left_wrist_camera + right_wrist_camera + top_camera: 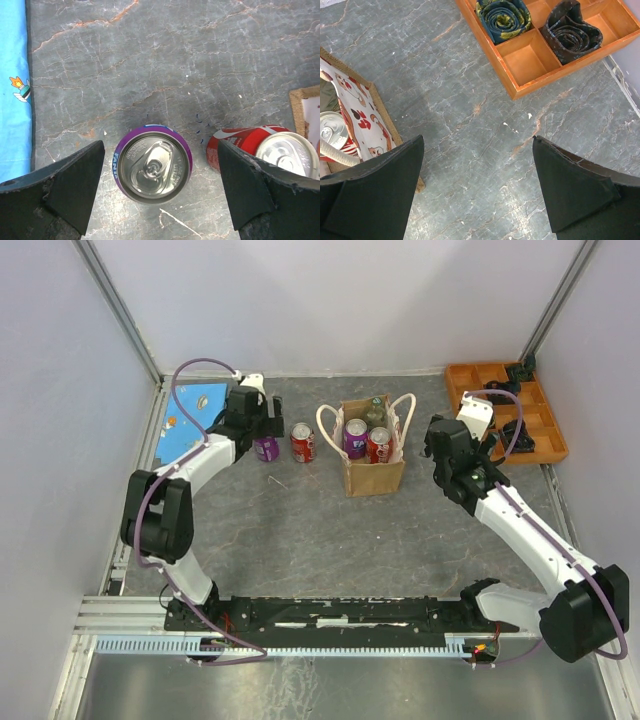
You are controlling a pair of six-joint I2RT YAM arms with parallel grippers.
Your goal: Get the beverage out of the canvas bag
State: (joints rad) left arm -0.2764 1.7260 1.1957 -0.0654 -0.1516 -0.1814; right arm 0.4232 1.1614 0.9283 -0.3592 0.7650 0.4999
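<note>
My left gripper needs to travel to the right in the top view, turn, and lower around the red can inside the bag, since the red can still stands in there.
The tan canvas bag (pixel 374 476) stands upright mid-table with cream handles. Inside it are a purple can (pixel 355 436), a red can (pixel 379 444) and a green beverage (pixel 375 411). Left of the bag, a purple beverage can (pixel 152 169) and a red can (pixel 270 150) stand upright on the table. My left gripper (pixel 160 185) is open above the purple can, its fingers wide on either side and clear of it. To the right of the bag, my right gripper (pixel 477 185) hangs open over bare table with nothing in it. The bag's printed lining (pixel 355 120) shows at its left.
An orange compartment tray (pixel 530 60) with rolled ties sits at the back right. A blue printed mat (pixel 12 90) lies at the far left by the wall. A thin white mark on the tabletop (pixel 277 481) lies in front of the two outside cans.
</note>
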